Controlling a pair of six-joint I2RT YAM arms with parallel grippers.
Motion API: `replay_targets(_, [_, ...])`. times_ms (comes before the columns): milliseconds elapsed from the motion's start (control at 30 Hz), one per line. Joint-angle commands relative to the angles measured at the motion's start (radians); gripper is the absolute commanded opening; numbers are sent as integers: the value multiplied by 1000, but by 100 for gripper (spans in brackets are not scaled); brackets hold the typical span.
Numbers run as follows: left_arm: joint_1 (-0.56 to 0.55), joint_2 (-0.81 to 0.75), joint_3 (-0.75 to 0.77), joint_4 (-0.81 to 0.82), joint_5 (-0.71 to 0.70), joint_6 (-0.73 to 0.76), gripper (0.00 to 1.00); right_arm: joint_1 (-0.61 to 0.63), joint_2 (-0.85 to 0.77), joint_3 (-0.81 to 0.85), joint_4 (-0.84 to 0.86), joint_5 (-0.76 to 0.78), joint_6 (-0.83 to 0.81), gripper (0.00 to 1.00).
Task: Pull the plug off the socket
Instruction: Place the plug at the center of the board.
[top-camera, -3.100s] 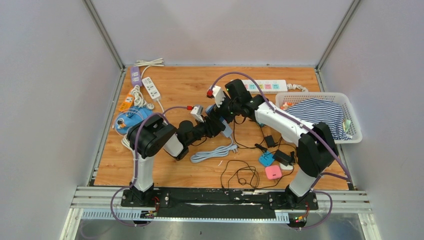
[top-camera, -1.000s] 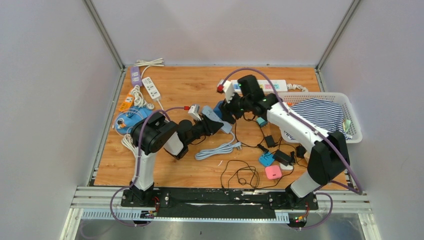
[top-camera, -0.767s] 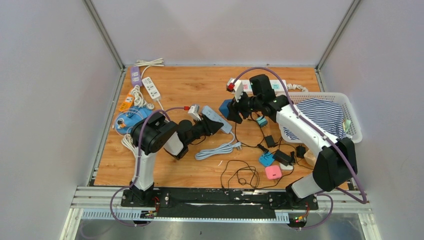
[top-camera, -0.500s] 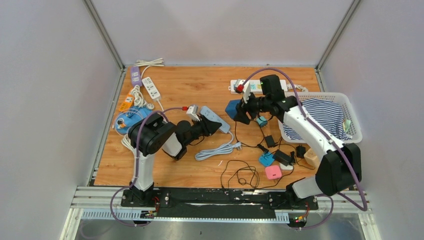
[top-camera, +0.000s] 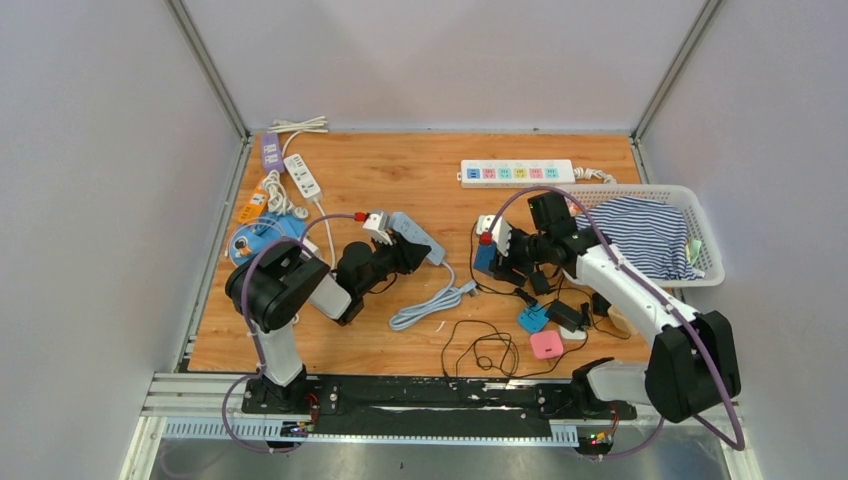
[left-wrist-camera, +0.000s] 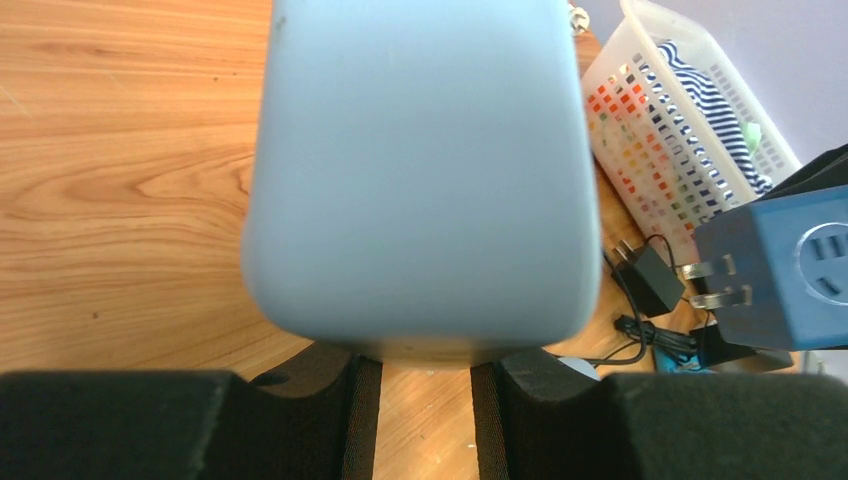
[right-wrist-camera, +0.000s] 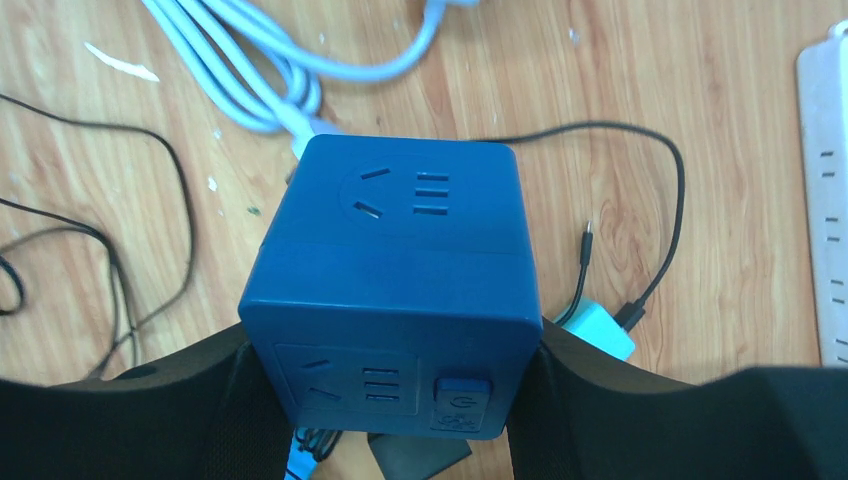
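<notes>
Next I need to move my right gripper down and to the right in the top view to the tabletop beside the black charger, since the dark blue cube's prongs show bare.
The socket is a pale grey-blue power strip (top-camera: 420, 237); my left gripper (top-camera: 405, 252) is shut on its near end. In the left wrist view the strip (left-wrist-camera: 420, 170) fills the middle above my left gripper (left-wrist-camera: 425, 405). The plug is a dark blue cube (top-camera: 486, 257) with bare prongs, free of the strip. That cube (left-wrist-camera: 775, 265) shows at the right of the left wrist view, its prongs pointing left. My right gripper (top-camera: 494, 264) is shut on it, low over the table. In the right wrist view the cube (right-wrist-camera: 400, 260) sits between the jaws of my right gripper (right-wrist-camera: 392, 400).
The strip's pale cord (top-camera: 432, 304) lies coiled below it. Black cables (top-camera: 480, 350), black, cyan and pink chargers (top-camera: 546, 344) lie at front right. A white basket (top-camera: 700, 270) holds striped cloth. A long white strip (top-camera: 517, 172) lies at the back. More strips (top-camera: 300, 176) crowd the left edge.
My right gripper carried the blue cube off the strip, to the right and then down toward the table. The left arm drew the strip slightly left.
</notes>
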Motion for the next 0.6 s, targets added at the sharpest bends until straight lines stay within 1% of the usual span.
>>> replay_targets(0, [9,-72,-27,-63,-52,115,0,-11,79,9,-31,160,-89,0])
replay_targets(67, [9,-84,-36,-66,-56,128,0,-11,163,57,-50,255,-37,0])
replay_targets(200, [9,-96,-44,-65,-61,144,0,0,339,194,-192,368,19,0])
replay_targets(267, [10,-96,-46,-64,-61,149,0,10,388,218,-214,421,27,0])
replay_targets(333, [10,-98,-47,-62,-62,150,0,15,403,216,-206,472,32,1])
replay_targets(467, [12,-102,-52,-59,-67,153,0,14,401,213,-199,511,38,25])
replay_targets(567, [11,-103,-55,-57,-69,154,0,13,397,210,-197,537,36,51])
